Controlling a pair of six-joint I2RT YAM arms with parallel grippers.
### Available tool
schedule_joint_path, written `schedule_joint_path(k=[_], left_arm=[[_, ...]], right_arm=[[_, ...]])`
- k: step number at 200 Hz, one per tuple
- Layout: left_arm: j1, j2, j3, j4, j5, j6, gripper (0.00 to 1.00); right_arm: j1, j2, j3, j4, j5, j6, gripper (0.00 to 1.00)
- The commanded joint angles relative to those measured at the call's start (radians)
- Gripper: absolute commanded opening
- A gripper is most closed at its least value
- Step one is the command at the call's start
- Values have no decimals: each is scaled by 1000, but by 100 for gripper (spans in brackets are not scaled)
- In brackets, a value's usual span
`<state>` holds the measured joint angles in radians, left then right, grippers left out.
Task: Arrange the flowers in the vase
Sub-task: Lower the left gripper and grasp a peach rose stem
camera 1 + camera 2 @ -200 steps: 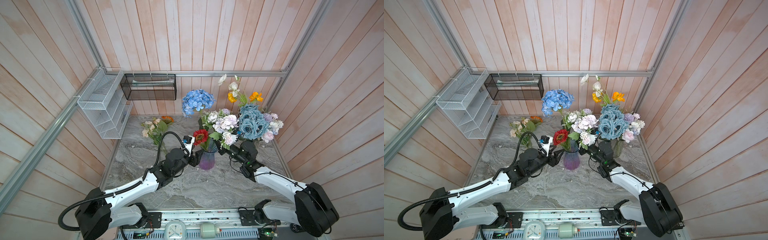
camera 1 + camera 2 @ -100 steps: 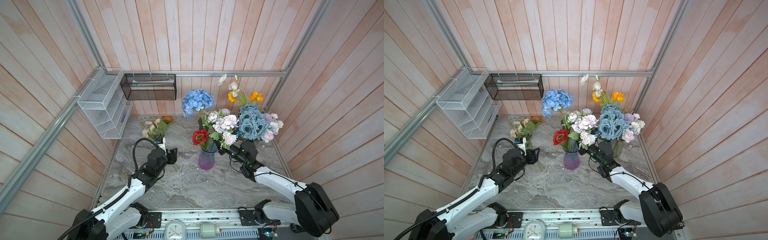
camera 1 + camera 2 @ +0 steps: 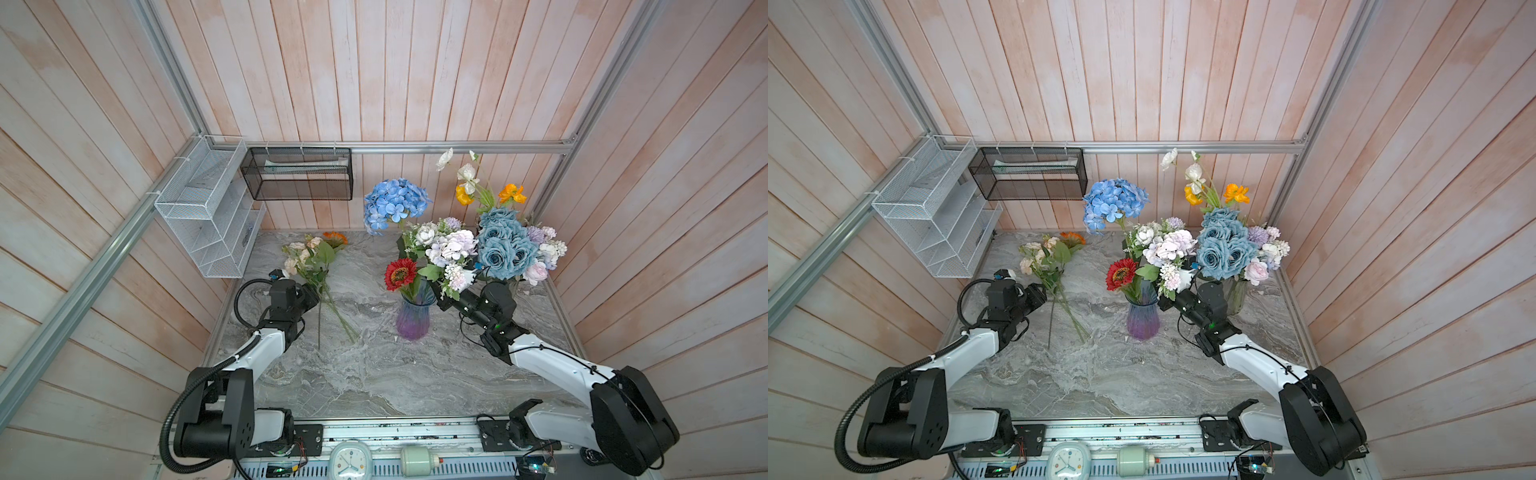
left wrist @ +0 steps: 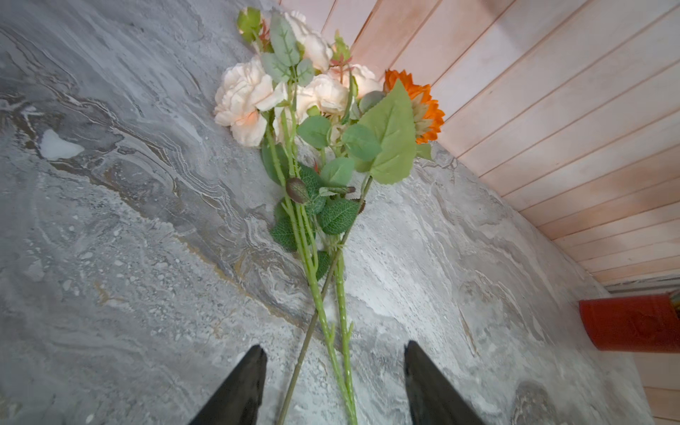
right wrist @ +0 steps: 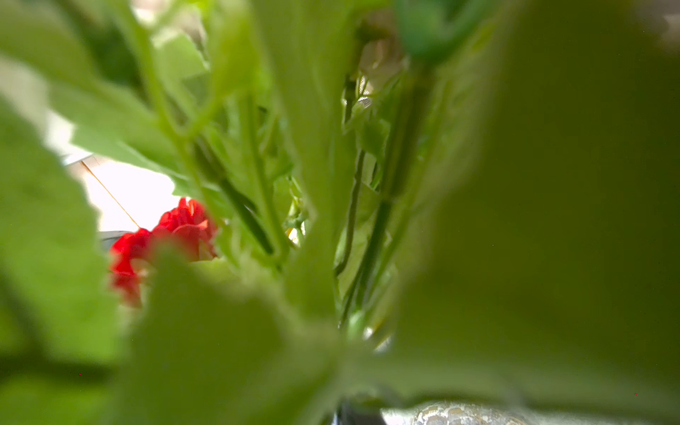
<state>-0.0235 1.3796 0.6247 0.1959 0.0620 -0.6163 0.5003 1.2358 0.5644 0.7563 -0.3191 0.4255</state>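
Note:
The left gripper moves down and outward next onto the green stem near the leaves, which lies below and outward of it, since its open fingers are still too high and too far back to close on the stem.
A purple glass vase (image 3: 412,322) (image 3: 1143,320) stands mid-table holding a red flower (image 3: 400,274), a blue hydrangea (image 3: 392,203) and lilac-white clusters (image 3: 451,249). My right gripper (image 3: 437,297) (image 3: 1163,303) is at the vase's rim among the stems. Blurred leaves fill the right wrist view, so its jaws are hidden; it is shut. Peach roses (image 3: 305,255) (image 4: 254,99) and an orange sunflower (image 3: 336,238) (image 4: 423,106) lie on the table at the left. My left gripper (image 3: 313,293) (image 4: 335,368) hangs open over their stems (image 4: 342,331), with the fingers either side and apart from them.
A clear vase (image 3: 1235,295) with dusty-blue roses (image 3: 500,245) and poppies stands behind the right gripper. A white wire rack (image 3: 208,220) and a black mesh basket (image 3: 297,174) hang at the back left. A red pot (image 4: 629,323) stands near the wall.
My left arm has drawn away from the vase to the left and now hovers over the flowers lying on the table. The red flower stays in the vase. The right arm has not moved.

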Motion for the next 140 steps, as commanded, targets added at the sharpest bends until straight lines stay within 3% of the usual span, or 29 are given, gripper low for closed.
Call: schedule_joint_path(k=[1,35,53,74,108,140], left_arm=[[36,79,77,76,106,-28,59],[40,215,198,35,195,6,57],[34,282,284,-59,205,80,55],[29,340,362,-188,125,134,54],[29,361,327,-196,2,69,56],[28,387,312,-144,1,23,56]], right_arm=[[-5,-22,-9,17,-5,-20,13],[-6,-18,-9,15,0,-26,13],[-6,-16,-9,15,1,-28,13],[-5,-16,-10,15,1,-31,12],[-5,-15,-17,16,3,-29,13],[-5,-7,-19,22,-6,-20,13]])
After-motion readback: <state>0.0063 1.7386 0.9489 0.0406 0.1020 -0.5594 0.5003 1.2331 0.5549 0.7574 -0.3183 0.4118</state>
